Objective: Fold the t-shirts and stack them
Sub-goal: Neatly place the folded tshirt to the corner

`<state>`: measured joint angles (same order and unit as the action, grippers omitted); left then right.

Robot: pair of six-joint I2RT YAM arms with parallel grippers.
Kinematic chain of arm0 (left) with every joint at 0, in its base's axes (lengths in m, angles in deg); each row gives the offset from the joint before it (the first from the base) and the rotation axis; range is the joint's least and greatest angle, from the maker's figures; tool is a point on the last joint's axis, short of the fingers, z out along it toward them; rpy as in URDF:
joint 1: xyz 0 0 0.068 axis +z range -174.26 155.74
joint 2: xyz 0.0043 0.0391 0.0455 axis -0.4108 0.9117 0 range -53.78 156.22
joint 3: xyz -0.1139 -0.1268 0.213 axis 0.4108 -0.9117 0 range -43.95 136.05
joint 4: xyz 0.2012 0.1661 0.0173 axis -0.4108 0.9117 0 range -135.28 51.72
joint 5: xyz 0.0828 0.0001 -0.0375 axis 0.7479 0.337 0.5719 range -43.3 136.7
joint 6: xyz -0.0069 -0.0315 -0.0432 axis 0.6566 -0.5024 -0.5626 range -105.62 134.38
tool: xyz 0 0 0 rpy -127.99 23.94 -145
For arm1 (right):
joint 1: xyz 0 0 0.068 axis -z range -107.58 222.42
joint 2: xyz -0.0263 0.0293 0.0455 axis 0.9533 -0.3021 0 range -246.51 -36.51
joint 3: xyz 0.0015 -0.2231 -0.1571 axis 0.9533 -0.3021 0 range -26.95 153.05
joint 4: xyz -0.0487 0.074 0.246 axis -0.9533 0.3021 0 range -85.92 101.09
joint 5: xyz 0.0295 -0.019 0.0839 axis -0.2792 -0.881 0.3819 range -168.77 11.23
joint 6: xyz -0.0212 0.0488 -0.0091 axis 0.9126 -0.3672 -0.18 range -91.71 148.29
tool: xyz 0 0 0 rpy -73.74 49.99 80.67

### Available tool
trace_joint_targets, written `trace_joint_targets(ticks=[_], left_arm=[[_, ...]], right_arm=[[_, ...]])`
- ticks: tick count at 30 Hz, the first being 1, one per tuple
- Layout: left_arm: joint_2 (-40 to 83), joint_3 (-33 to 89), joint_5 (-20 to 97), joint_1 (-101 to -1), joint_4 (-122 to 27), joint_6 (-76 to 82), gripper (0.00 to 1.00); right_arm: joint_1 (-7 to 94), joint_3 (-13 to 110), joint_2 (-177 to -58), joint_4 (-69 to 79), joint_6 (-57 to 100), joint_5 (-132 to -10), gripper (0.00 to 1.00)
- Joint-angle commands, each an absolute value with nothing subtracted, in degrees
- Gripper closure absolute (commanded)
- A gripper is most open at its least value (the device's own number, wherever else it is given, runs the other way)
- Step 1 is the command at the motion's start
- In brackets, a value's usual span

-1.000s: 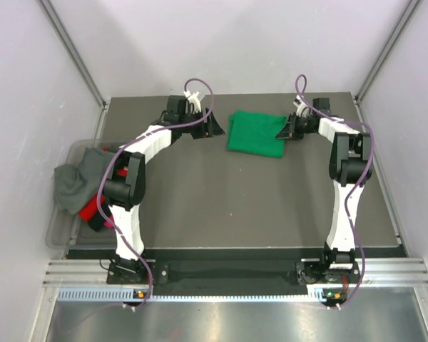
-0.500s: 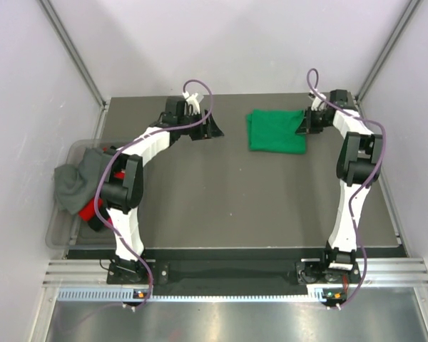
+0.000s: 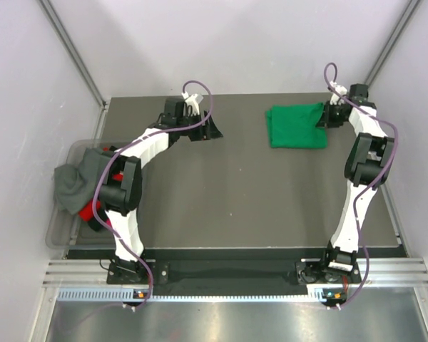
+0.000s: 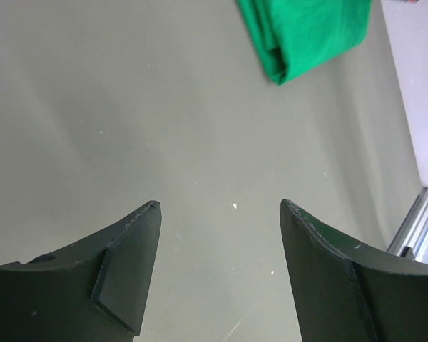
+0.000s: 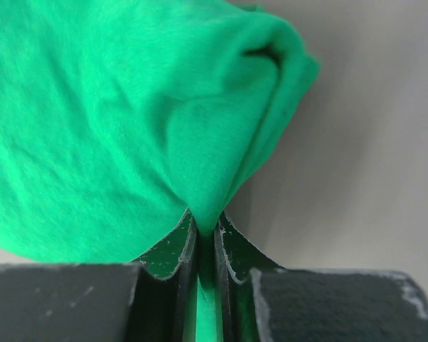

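The robot's right gripper should drag the green t-shirt (image 3: 296, 126) outward into the nearby far corner of the table and let go of it there, because more t-shirts in the bin need room.
A folded bright green t-shirt (image 3: 296, 126) lies at the back right of the table. My right gripper (image 3: 327, 118) is shut on its right edge; the right wrist view shows a pinch of green cloth (image 5: 128, 121) drawn up between the closed fingers (image 5: 177, 249). My left gripper (image 3: 212, 129) hovers at the back middle of the table, open, nothing between its fingers (image 4: 128, 256), and the green t-shirt (image 4: 307, 32) shows far off in its view. More t-shirts, a grey one (image 3: 75, 179) and a red one (image 3: 93, 210), sit bunched in the bin on the left.
A clear plastic bin (image 3: 60, 235) stands on the table, at its left side. The dark table (image 3: 235, 199) is bounded by white walls at the back and both sides, with a metal rail (image 3: 235, 274) along the near edge.
My right gripper has dragged the green t-shirt to the right, from the back middle toward the back right corner. The left arm has stayed still.
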<state>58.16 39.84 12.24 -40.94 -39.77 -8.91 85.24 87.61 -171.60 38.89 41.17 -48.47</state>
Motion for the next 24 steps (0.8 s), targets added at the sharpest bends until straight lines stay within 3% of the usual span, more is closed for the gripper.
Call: trace_joint_targets(ticks=[1,24], left_arm=[[54.1,38.8,12.9,-41.0,-42.2,-7.2,0.28],[54.3,38.1,14.7,-42.3,-41.1,-4.3,0.27]], right_arm=[[87.5,91.7,-171.9,36.3,41.9,-51.6,1.0],[92.1,104.0,-181.8,28.1,34.9,-61.2,1.0]])
